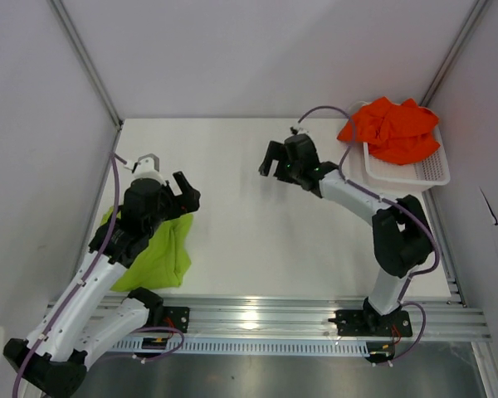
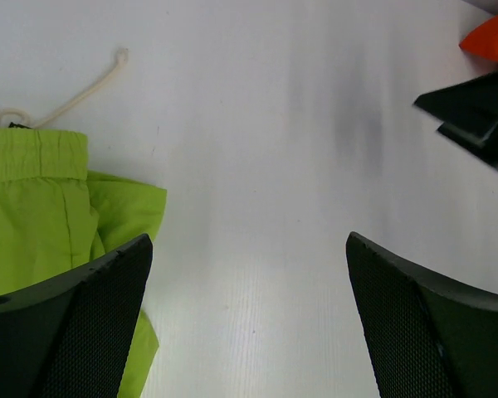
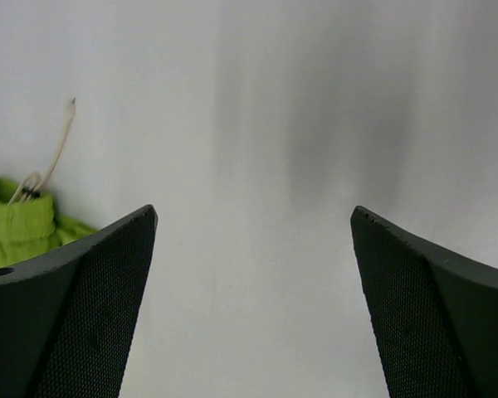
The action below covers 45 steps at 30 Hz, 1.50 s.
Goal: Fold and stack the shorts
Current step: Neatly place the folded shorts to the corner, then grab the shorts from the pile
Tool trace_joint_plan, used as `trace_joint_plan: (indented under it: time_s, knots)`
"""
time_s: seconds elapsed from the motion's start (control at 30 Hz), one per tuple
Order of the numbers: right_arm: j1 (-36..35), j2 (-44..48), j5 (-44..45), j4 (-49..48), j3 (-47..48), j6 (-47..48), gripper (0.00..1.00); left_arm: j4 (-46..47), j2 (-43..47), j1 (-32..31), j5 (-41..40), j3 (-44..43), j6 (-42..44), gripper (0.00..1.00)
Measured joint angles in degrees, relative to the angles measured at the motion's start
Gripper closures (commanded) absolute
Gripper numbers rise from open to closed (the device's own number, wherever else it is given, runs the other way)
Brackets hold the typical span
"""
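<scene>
My right gripper moves over the basket (image 1: 415, 172) and down onto the edge of the orange-red shorts (image 1: 392, 128) next, as they lie to its right in the top view.
The lime green shorts (image 1: 158, 253) lie folded on the table at the near left, partly under my left arm. They also show in the left wrist view (image 2: 33, 207) with a pale drawstring (image 2: 75, 95), and at the left edge of the right wrist view (image 3: 21, 224). The orange-red shorts (image 1: 392, 128) lie crumpled in the white mesh basket (image 1: 415, 172) at the far right; a corner shows in the left wrist view (image 2: 491, 37). My left gripper (image 1: 185, 192) is open and empty just above the green shorts' far edge. My right gripper (image 1: 275, 159) is open and empty over bare table in the middle.
The white table (image 1: 241, 224) is bounded by grey walls at left, back and right. A metal rail (image 1: 299, 315) runs along the near edge with both arm bases. My right gripper appears in the left wrist view (image 2: 477, 112).
</scene>
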<state>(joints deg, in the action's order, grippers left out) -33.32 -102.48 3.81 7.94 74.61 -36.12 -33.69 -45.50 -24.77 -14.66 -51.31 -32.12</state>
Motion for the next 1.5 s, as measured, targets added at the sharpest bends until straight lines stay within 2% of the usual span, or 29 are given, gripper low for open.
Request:
trace_joint_plan:
  time_s: [0.27,0.47,0.7,0.9,0.93,1.0,1.03,1.07,1.1,1.23,1.4,1.5]
  knots:
    - [21.09,-1.4,6.38,12.85,16.79,7.32,0.0,5.16,-3.37,-0.35,2.71,4.04,-1.36,0.01]
    - [33.46,-8.04,7.91,14.73,24.48,2.84,0.04,8.2,-4.76,-1.73,3.08,5.31,-1.53,0.01]
    - [41.29,-16.74,5.22,15.82,26.23,-8.15,0.01,10.21,-6.08,-2.51,2.95,5.53,-1.57,0.01]
    - [41.31,-19.91,6.25,15.43,27.58,-12.98,0.01,11.45,-8.72,-3.3,2.73,5.68,-2.45,0.01]
    - [41.31,-20.68,6.21,14.8,28.28,-13.66,0.15,11.76,-8.9,-3.41,2.6,5.86,-2.49,0.01]
    - [41.29,-22.91,5.6,12.87,30.56,-15.04,0.57,11.93,-8.96,-3.52,2.16,6.14,-2.51,0.01]
    - [41.38,-23.82,5.2,11.82,31.47,-15.67,0.74,11.91,-8.98,-3.56,1.88,6.23,-2.51,0.01]
    - [41.59,-25.0,4.52,10.49,32.39,-16.55,0.97,11.89,-9.01,-3.61,1.55,6.25,-2.51,0.01]
    - [41.86,-25.97,3.78,9.2,32.79,-17.38,1.0,11.91,-9.01,-3.61,1.25,6.25,-2.51,0.01]
    - [42.91,-27.36,2.71,6.25,32.68,-19.23,1.0,11.85,-9.01,-3.63,0.42,6.25,-2.51,0.01]
    - [43.19,-25.42,4.79,3.19,32.92,-14.82,1.0,11.69,-8.98,-4.0,-0.13,6.23,-2.51,0.01]
    - [43.28,-23.41,-0.28,0.55,34.88,-11.65,1.0,11.67,-8.92,-4.55,-0.15,6.23,-2.51,0.01]
